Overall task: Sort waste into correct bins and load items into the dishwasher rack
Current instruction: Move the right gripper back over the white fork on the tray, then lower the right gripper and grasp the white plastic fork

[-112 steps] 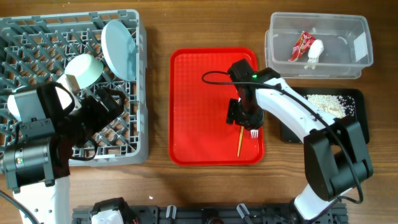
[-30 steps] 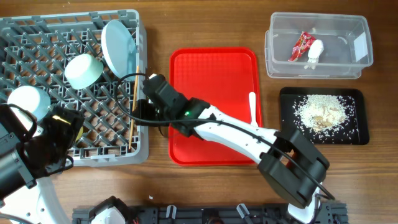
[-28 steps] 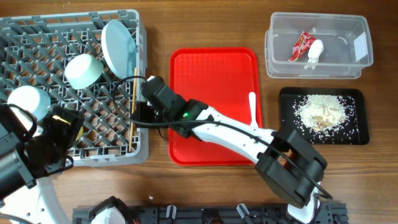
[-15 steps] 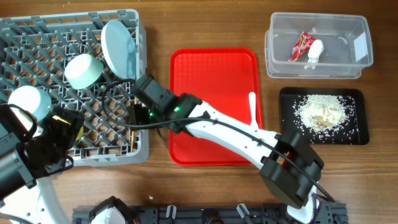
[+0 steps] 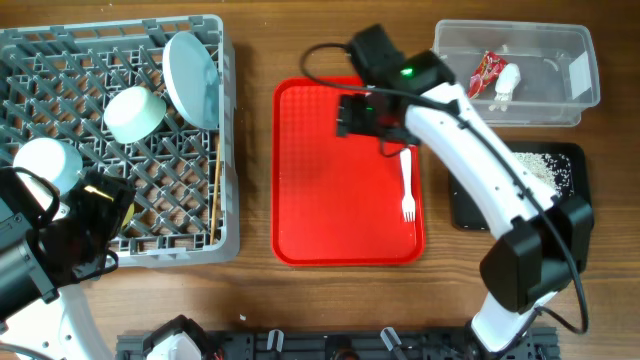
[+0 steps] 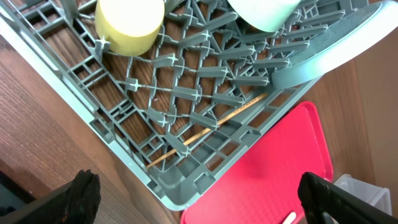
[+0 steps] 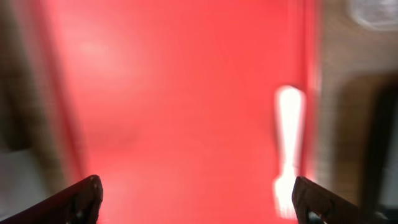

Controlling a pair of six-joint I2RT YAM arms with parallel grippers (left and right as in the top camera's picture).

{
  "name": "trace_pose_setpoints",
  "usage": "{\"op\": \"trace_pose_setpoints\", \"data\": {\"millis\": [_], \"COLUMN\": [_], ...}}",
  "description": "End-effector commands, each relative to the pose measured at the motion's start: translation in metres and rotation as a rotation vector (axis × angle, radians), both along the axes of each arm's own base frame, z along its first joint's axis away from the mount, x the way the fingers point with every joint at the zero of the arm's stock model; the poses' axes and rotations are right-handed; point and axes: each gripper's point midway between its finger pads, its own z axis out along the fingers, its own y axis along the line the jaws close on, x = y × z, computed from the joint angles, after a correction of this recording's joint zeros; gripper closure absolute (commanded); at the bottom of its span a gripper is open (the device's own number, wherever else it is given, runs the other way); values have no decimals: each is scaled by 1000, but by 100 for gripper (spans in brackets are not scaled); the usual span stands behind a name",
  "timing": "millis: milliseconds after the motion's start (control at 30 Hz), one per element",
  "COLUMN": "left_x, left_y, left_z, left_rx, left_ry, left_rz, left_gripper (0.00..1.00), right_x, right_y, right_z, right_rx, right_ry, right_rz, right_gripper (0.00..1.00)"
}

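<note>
I should next move my right gripper down and to its right in the overhead view, toward the white fork, and lower it onto its narrow neck (image 5: 408, 193) (image 7: 288, 168).
The grey dishwasher rack (image 5: 60, 60) holds the pale blue plate (image 5: 195, 75), the mint-green bowl (image 5: 135, 112), the light blue bowl (image 5: 42, 162) and the yellow cup (image 6: 127, 22). The wooden chopstick (image 5: 213, 185) lies in the rack along its right side and shows in the left wrist view (image 6: 211, 124). The white fork (image 5: 407, 185) lies on the red serving tray (image 5: 320, 200). My right gripper (image 5: 368, 118) is open and empty above the tray's far part, left of the fork (image 7: 289, 143). My left gripper (image 6: 202, 199) is open and empty over the rack's near right corner.
The clear tub (image 5: 540, 105) at the back right holds the red wrapper (image 5: 485, 72) and the white napkin (image 5: 507, 82). The black tray (image 5: 565, 165) with rice scraps lies in front of it, partly hidden by my right arm. The right wrist view is blurred.
My right gripper has let go of the chopstick, which now lies in the rack, and has swung back right over the red tray. The left arm has moved left and a little down.
</note>
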Motion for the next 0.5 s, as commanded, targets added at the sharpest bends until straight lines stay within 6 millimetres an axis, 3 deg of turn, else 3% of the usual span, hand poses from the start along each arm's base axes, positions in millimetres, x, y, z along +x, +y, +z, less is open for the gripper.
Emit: {"op": "trace_pose_setpoints", "data": {"millis": [0, 100, 167, 300, 367, 467], "left_x": [-1, 0, 0, 1, 1, 1], "left_y": [3, 3, 4, 4, 4, 4], "left_z": [0, 0, -1, -2, -2, -3], "left_rx": [7, 8, 6, 3, 2, 2], "left_ry": [3, 2, 5, 9, 11, 12], "left_rz": [12, 12, 12, 12, 12, 12], "left_gripper": [0, 0, 0, 0, 0, 0], "right_x": [-22, -41, -52, -54, -52, -56], "right_y": [-32, -36, -42, -58, -54, -48], "right_z": [-41, -81, -97, -102, -103, -103], "right_rx": [-49, -49, -63, -149, -139, -102], "right_ry": [119, 176, 205, 198, 190, 209], "right_rz": [14, 62, 59, 62, 150, 171], "right_gripper": [5, 19, 23, 22, 20, 29]}}
